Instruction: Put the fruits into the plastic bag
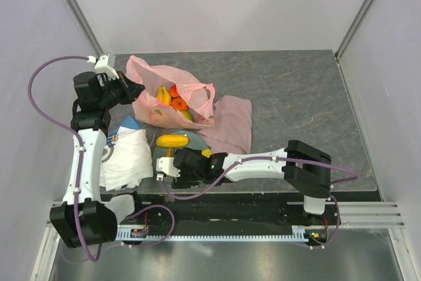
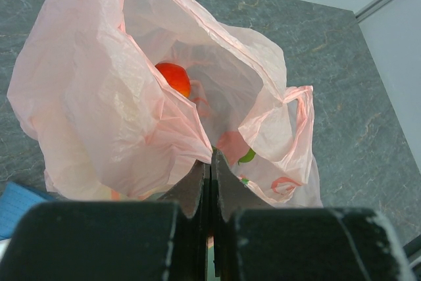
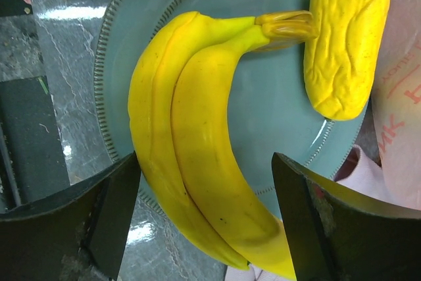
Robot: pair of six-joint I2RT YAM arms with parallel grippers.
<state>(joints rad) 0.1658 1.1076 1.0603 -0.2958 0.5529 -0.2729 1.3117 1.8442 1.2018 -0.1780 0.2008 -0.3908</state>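
Observation:
Both bananas already lie between the right gripper's open fingers on the plate point(image 3: 263, 97), so the robot needs to close those fingers across the middle of the banana bunch point(image 3: 183, 156).
The pale-pink plastic bag point(image 1: 172, 100) lies open at the back left. My left gripper point(image 1: 135, 89) is shut on its near rim and holds the mouth up, as the left wrist view point(image 2: 210, 159) shows. Inside the bag are yellow bananas point(image 1: 163, 95), an orange-red round fruit point(image 1: 179, 103) point(image 2: 174, 78) and a green-yellow fruit point(image 1: 188, 115) point(image 2: 247, 156). My right gripper point(image 1: 172, 162) point(image 3: 205, 182) is open, with its jaws either side of a bunch of two bananas point(image 3: 197, 156) on the grey-green plate point(image 3: 263, 97). A yellow oblong fruit point(image 1: 172, 141) point(image 3: 345, 37) lies on the plate beside them.
A dusty-pink cloth point(image 1: 230, 123) lies right of the bag and plate. A white cloth point(image 1: 125, 156) lies left of the plate, over a blue flat item point(image 1: 128, 123). Bare grey tabletop point(image 1: 296, 97) stretches to the right. White walls enclose the table.

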